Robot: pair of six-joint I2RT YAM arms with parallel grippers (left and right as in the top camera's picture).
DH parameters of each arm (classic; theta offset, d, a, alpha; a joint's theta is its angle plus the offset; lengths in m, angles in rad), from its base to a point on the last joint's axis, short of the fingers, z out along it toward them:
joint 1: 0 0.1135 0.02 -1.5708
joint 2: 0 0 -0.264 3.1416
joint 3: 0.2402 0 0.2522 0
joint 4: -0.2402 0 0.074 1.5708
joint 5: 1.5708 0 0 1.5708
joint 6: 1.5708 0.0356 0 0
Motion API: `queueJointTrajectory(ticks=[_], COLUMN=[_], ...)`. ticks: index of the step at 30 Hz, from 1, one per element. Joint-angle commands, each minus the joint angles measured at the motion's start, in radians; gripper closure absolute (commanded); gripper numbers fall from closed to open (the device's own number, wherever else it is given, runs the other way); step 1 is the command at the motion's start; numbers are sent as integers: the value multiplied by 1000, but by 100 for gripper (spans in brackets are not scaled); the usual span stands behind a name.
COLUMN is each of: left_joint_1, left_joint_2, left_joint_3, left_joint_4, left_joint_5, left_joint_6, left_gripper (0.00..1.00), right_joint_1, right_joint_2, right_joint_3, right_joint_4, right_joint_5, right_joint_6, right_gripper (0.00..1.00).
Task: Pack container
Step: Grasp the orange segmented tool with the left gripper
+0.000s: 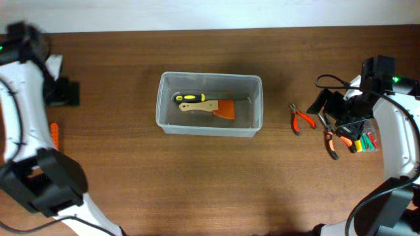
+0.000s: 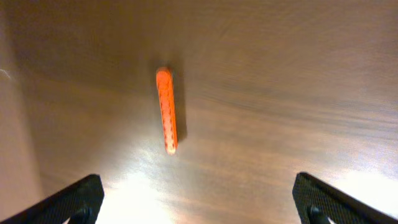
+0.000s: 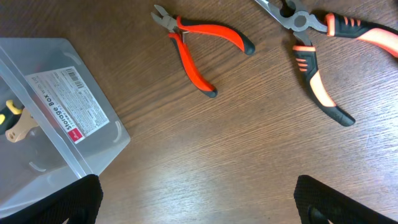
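Note:
The orange stick-shaped tool (image 1: pixel 55 134) lies nearer my base than my raised open fingers. The left gripper moves down and back astride the orange tool next.
The container (image 1: pixel 159 108), a clear rectangular tub, stands mid-table and holds a yellow-and-black handled tool (image 1: pixel 190 98) and an orange scraper (image 1: pixel 220 108) with a wooden handle. Its corner shows in the right wrist view (image 3: pixel 93 134). Small red cutters (image 1: pixel 300 119) (image 3: pixel 199 50) and larger orange-and-black pliers (image 1: pixel 330 143) (image 3: pixel 317 56) lie right of it. My right gripper (image 1: pixel 340 108) (image 3: pixel 199 202) is open and empty above the table near them. An orange stick-shaped tool (image 1: pixel 55 134) (image 2: pixel 166 111) lies at the far left. My left gripper (image 1: pixel 62 92) (image 2: pixel 199 205) is open and empty above the table near it.
A small clear case of coloured bits (image 1: pixel 366 141) sits at the right, beside the larger pliers. The table's far edge runs along the top of the overhead view. The bases of both arms stand at the near corners.

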Motion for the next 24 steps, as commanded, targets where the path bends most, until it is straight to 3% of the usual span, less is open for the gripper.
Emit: queueJointTrajectory(ticks=[1, 9, 13, 16, 20, 24], left_joint_1=[93, 212, 227, 226, 227, 227], left_joint_2=[72, 187, 217, 244, 290, 333], left_joint_3=[-103, -204, -204, -204, -204, -204], left_joint_4=[30, 190, 230, 284, 315, 343], left_joint_5=[92, 100, 198, 191, 138, 139], left_joint_6=[-14, 19, 176, 200, 200, 200], left_gripper=[1, 7, 9, 11, 26, 28], right_joint_1=[-6, -6, -6, -6, -6, -6], right_joint_2=[3, 3, 3, 3, 3, 3], right_joint_3=[16, 16, 16, 16, 16, 16], right_joint_4=[13, 31, 32, 33, 32, 24], right_joint_5=[9, 9, 9, 9, 9, 9], right_joint_6=[-9, -9, -9, -9, -9, -9], right_gripper=[1, 1, 2, 1, 1, 1])
